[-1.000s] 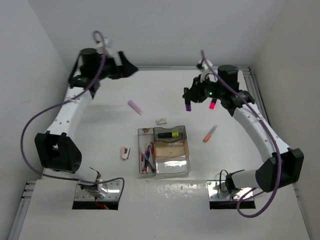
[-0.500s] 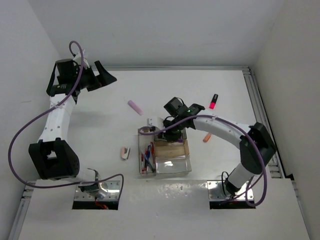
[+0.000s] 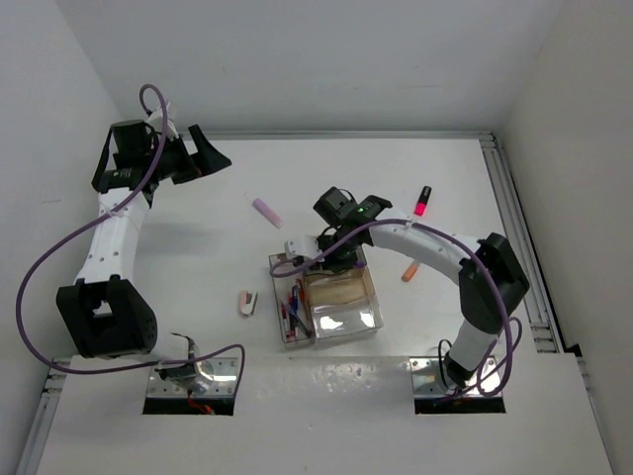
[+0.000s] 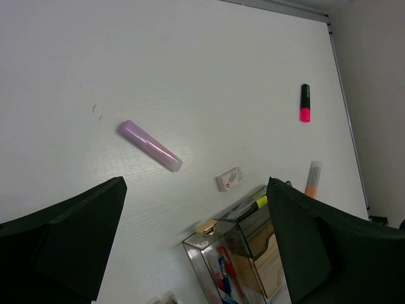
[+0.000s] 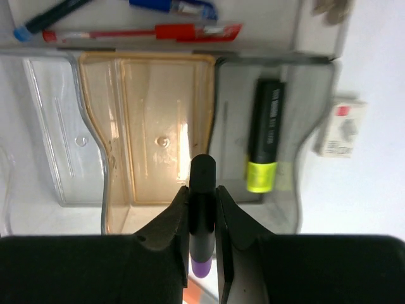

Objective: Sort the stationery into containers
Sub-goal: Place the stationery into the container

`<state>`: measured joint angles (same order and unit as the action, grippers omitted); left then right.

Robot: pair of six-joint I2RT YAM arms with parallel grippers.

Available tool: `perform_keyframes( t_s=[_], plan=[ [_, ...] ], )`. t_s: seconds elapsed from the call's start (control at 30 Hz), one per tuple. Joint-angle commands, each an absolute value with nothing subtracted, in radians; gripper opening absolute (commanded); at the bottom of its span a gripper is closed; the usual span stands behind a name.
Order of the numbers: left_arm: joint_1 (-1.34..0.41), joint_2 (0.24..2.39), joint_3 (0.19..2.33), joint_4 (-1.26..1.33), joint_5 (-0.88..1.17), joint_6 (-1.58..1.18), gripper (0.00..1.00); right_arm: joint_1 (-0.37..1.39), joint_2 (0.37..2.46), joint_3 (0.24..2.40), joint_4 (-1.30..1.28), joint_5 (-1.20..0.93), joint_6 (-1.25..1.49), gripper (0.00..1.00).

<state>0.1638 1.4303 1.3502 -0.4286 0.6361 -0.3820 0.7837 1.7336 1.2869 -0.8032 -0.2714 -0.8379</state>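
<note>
My right gripper moves outward and down into the grey tray's free strip [image 5: 233, 136] beside the yellow highlighter next and releases the black highlighter, since its kind lies there.
My right gripper [image 5: 202, 193] is shut on a black highlighter with a purple end [image 5: 202, 218] and hovers over the containers, above the edge between the amber tray [image 5: 126, 82] and the grey tray [image 5: 231, 126]. A yellow highlighter [image 5: 264, 136] lies in the grey tray. Red and blue pens [image 5: 158, 30] lie in the long tray [image 3: 287, 317]. In the top view the right gripper [image 3: 336, 252] sits over the cluster's far end. My left gripper [image 4: 196, 253] stands open and empty, high at the far left [image 3: 203, 158]. A lilac highlighter [image 4: 150, 145] lies on the table.
Loose on the table are a pink highlighter [image 3: 422, 201], an orange highlighter [image 3: 408, 271], a white eraser [image 3: 295, 244] next to the trays' far corner and a pale pink eraser [image 3: 247, 302] to their left. A clear tray [image 3: 344, 322] sits nearest the bases.
The right arm swung from the far right to above the trays, still gripping the purple highlighter. The left arm drew back to the left. The white eraser and trays shifted slightly.
</note>
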Motion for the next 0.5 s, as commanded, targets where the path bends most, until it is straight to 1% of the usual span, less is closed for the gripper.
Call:
perform_keyframes(
  t_s=[0.0, 0.13, 0.3, 0.47],
  plan=[
    [0.173, 1.405, 1.344, -0.408, 0.666, -0.367, 1.0, 0.813, 1.717, 1.42, -0.917, -0.307, -0.851, 0.0],
    [0.164, 1.419, 1.341, -0.397, 0.672, -0.371, 1.0, 0.851, 1.698, 1.5, -1.005, -0.292, -0.851, 0.0],
    [0.152, 1.43, 1.344, -0.385, 0.673, -0.382, 1.0, 0.842, 1.761, 1.502, -1.006, -0.206, -0.946, 0.0],
    [0.152, 1.422, 1.347, -0.403, 0.658, -0.367, 1.0, 0.802, 1.83, 1.499, -0.977, -0.193, -0.989, 0.06]
  ],
)
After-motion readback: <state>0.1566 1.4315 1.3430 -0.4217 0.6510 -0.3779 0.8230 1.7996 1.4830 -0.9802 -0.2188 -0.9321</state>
